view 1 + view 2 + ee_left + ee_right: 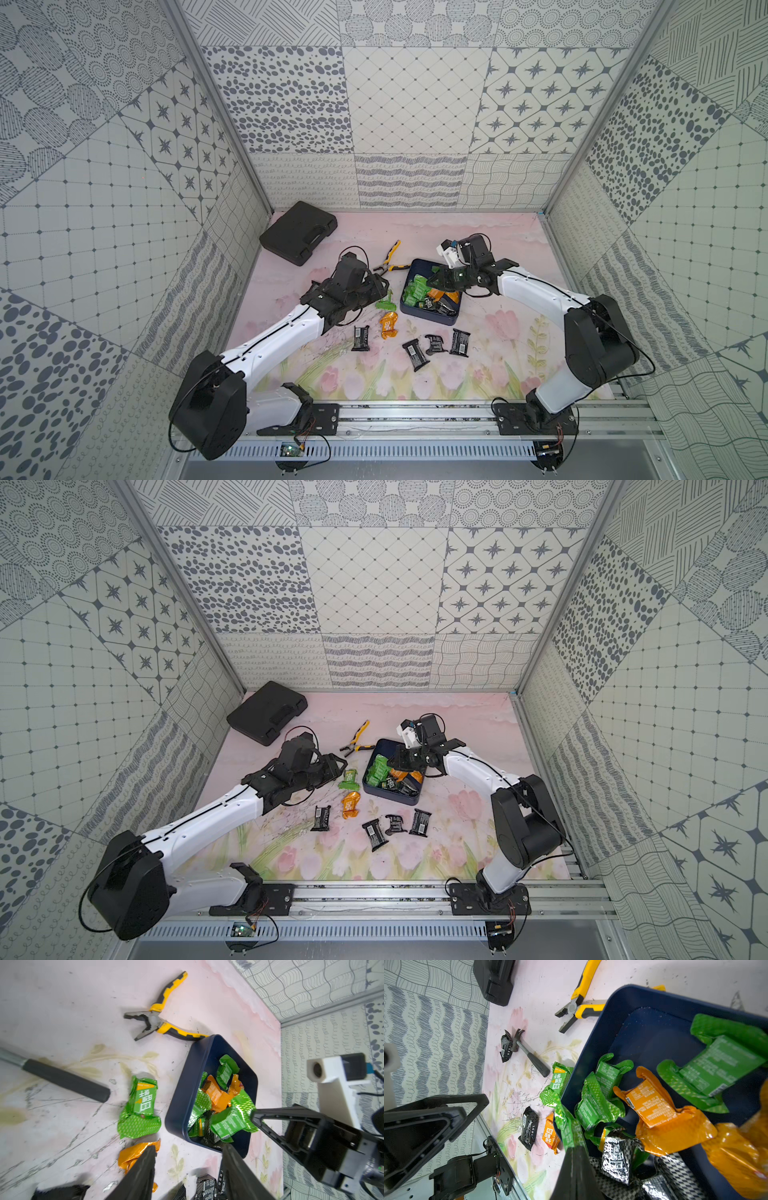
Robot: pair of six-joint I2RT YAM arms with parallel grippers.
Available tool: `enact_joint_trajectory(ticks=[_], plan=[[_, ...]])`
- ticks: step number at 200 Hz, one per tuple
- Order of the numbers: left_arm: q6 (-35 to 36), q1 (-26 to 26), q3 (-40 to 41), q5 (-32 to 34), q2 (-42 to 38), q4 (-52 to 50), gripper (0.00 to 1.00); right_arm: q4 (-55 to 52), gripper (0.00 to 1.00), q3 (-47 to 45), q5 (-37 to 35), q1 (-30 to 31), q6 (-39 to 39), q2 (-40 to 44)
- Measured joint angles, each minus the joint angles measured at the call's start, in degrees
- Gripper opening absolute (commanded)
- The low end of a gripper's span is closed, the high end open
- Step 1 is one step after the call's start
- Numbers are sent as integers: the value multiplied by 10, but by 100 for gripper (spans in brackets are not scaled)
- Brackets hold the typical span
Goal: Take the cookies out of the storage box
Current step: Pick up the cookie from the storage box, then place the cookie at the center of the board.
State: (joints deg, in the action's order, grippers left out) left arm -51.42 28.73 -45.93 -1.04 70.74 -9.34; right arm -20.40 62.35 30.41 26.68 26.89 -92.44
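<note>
I will swing my right gripper back from the box next, lower it to the mat by the orange packet's near end (389,350) (540,1162) and release there, because that spot is bare.
The navy storage box (428,319) (182,1088) sits mid-table and holds several green, orange and black cookies (652,1101). My right gripper (574,1148) (435,284) is raised above the box and is shut on the edge of a green cookie packet (566,1126) (230,1124). My left gripper (189,1149) (380,291) hangs open and empty just left of the box, above a green packet (141,1109) and an orange packet (388,324) on the mat. Several black packets (415,353) lie in front of the box.
Yellow-and-black pliers (388,262) lie behind the box, one handle touching its rim. A small hammer (529,1055) lies under my left arm with a black packet (506,1047) at its head. A black case (298,237) rests at the back left.
</note>
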Motion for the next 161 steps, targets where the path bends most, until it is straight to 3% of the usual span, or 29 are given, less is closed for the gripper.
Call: enact_joint_trajectory(ticks=[36, 82, 119, 161], plan=[[-35, -7, 34, 49, -59, -33, 53, -24, 0, 0, -2, 34, 0, 25], [-69, -12, 69, 99, -116, -66, 53, -39, 0, 0, -14, 159, 0, 38], [-89, -14, 86, 122, -141, -83, 53, -40, 0, 0, -17, 241, 0, -9], [-101, -14, 94, 130, -154, -97, 53, -47, 0, 0, -15, 253, -3, -80]])
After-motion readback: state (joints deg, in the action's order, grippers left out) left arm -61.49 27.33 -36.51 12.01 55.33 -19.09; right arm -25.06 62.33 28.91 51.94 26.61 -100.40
